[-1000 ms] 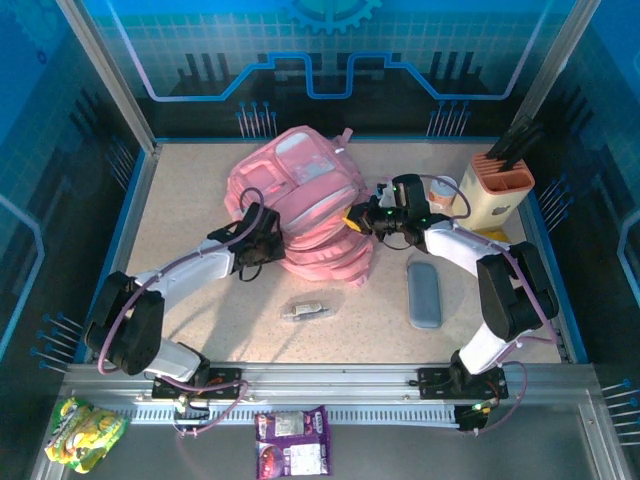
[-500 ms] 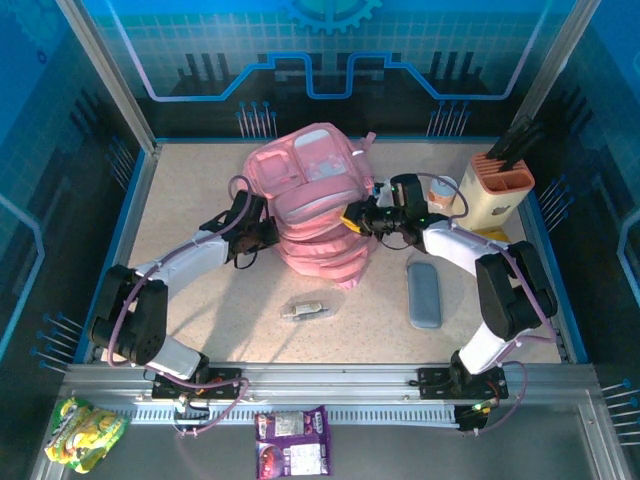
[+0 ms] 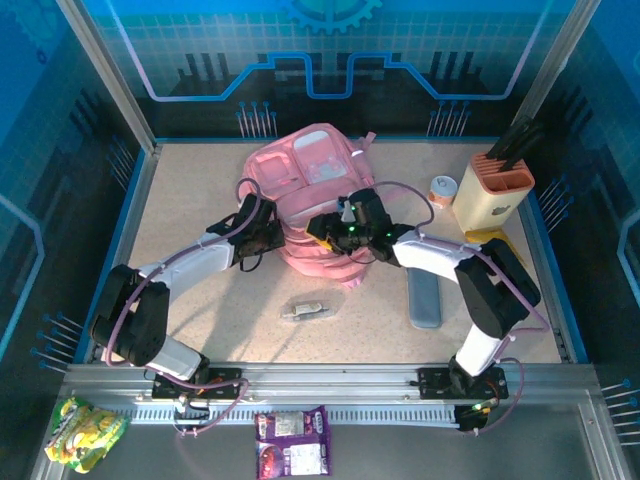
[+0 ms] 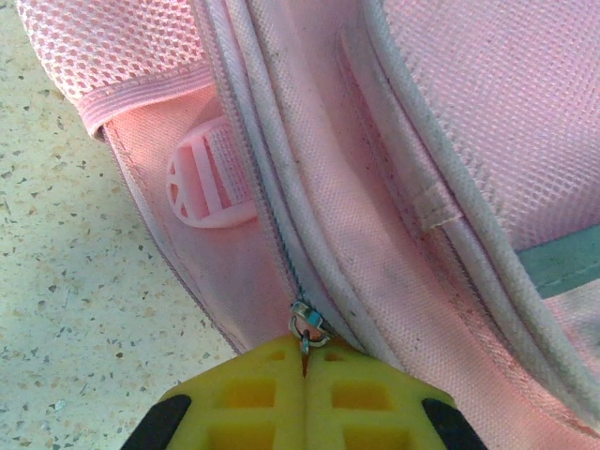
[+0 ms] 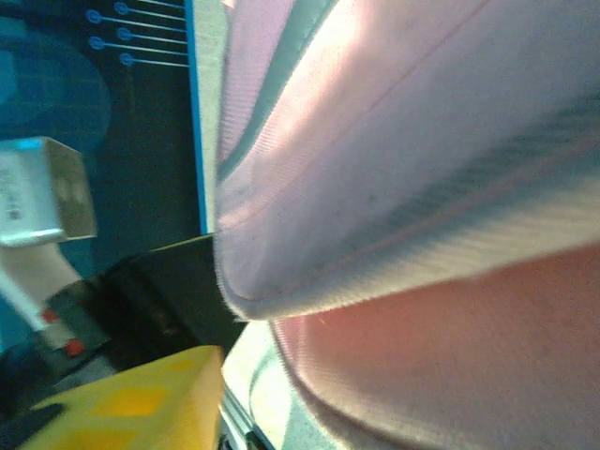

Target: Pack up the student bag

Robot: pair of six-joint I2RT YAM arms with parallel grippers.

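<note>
My left gripper draws the zipper pull point(image 4: 307, 328) at its closed fingers toward the bare tabletop beside the bag next, then opens to release it.
The student bag point(image 3: 305, 175), a big soft pink backpack, lies at the back middle of the table. My left gripper point(image 3: 268, 236) is at its left side, and its yellow fingers point(image 4: 244, 394) are shut on the small metal zipper pull point(image 4: 307, 328) of a side zip. My right gripper point(image 3: 336, 228) reaches over the bag's front right part. In the right wrist view one yellow finger point(image 5: 122, 403) stands far to the left, apart from centre, with blurred pink fabric point(image 5: 422, 234) close over the lens hiding the other finger.
A grey pencil case point(image 3: 425, 293) lies right of the bag and a small silvery item point(image 3: 308, 311) in front of it. A cream and orange holder point(image 3: 493, 190) and a small jar point(image 3: 442, 190) stand at the back right. Snack packets point(image 3: 293, 440) lie on the front rail.
The bag has turned a little clockwise in place. My right gripper has let go, parted its jaws and swung left over the bag's front. My left gripper has followed the bag, still shut.
</note>
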